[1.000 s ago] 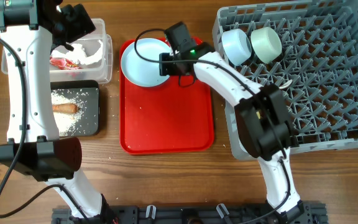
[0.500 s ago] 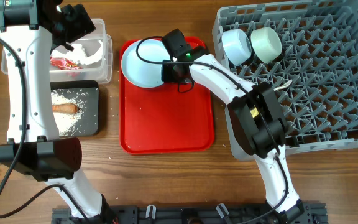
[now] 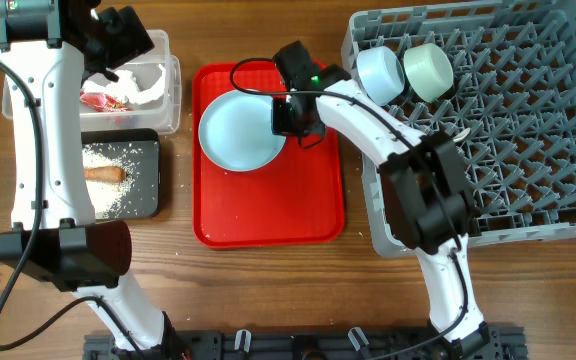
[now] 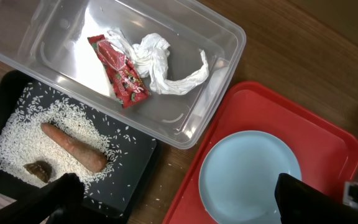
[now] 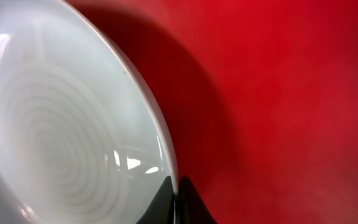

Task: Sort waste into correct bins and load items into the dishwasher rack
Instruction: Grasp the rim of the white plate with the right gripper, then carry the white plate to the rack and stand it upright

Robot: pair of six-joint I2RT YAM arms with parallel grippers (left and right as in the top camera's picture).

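Observation:
I will lift my right gripper, swing it past the bowls and let go of the plate (image 3: pixel 236 132) in the empty slots of the rack, which are to the gripper's right in the overhead view.
The pale blue plate (image 3: pixel 236 132) is held up above the red tray (image 3: pixel 268 205). My right gripper (image 3: pixel 284 116) is shut on its right rim; the right wrist view shows the fingertips (image 5: pixel 176 196) pinching the plate's edge (image 5: pixel 61 124). My left gripper (image 3: pixel 118 40) is open and empty above the clear tub (image 3: pixel 171 95), its fingertips (image 4: pixel 179 199) spread wide. The tub (image 4: pixel 229 37) holds white paper (image 4: pixel 160 59) and a red wrapper (image 4: pixel 120 71). The black tray (image 4: pixel 129 168) holds rice, the carrot (image 4: pixel 73 146) and the dark lump (image 4: pixel 39 171). The plate also shows in the left wrist view (image 4: pixel 247 174).
The grey rack (image 3: pixel 508 150) at the right holds the light blue bowl (image 3: pixel 378 72) and mint green bowl (image 3: pixel 428 70) on their sides at its back left, and a white spoon-like piece (image 3: pixel 458 133). The yellow cup is out of view. A few grains lie on the table.
My right gripper has drawn the plate from the tray's back left corner toward the front and a little to the right. The left arm has not moved.

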